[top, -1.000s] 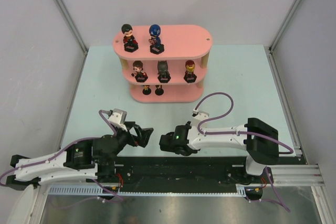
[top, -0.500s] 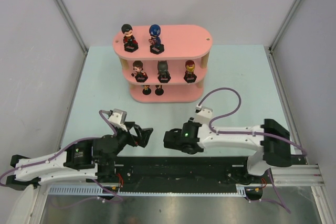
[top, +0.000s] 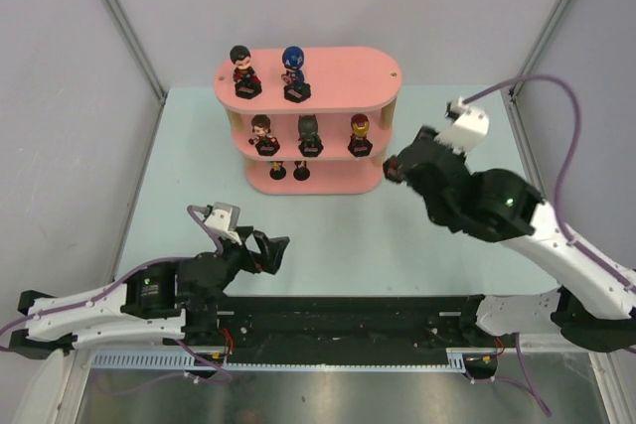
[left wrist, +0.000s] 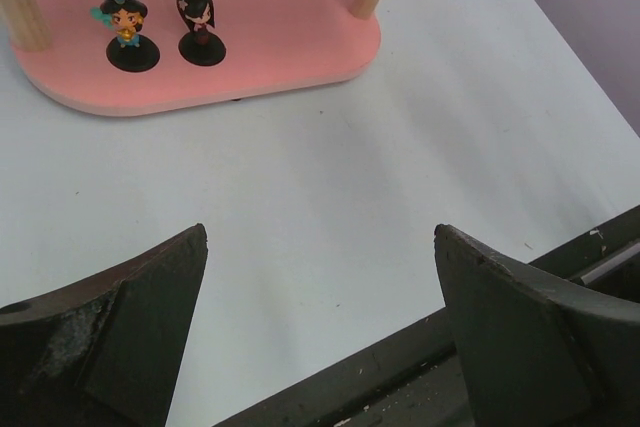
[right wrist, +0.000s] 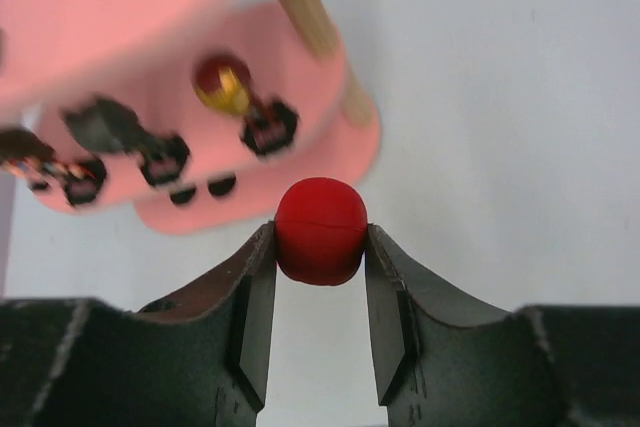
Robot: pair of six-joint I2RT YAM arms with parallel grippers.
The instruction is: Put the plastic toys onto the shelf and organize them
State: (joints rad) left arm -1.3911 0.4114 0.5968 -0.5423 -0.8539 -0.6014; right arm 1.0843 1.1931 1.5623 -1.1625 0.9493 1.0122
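I will move my right gripper up and outward and release the figurine on the top board's empty end. That space is outward of my gripper, beside the blue-headed figurine.
The pink three-tier shelf stands at the back of the table. Its top board holds a dark-haired figurine and a blue-headed one. The middle board holds three, among them a black one and a red-gold one. Two small figurines stand on the bottom board. My right gripper is shut on a red-headed figurine, held raised just right of the shelf's right end. My left gripper is open and empty over the table in front of the shelf.
Grey walls enclose the table on three sides. A black rail runs along the near edge between the arm bases. The right arm's purple cable loops high at the right. A wooden post of the shelf is close to the right gripper.
My right arm has swung from low at the front centre up and back to the shelf's right end. The left arm has barely moved.
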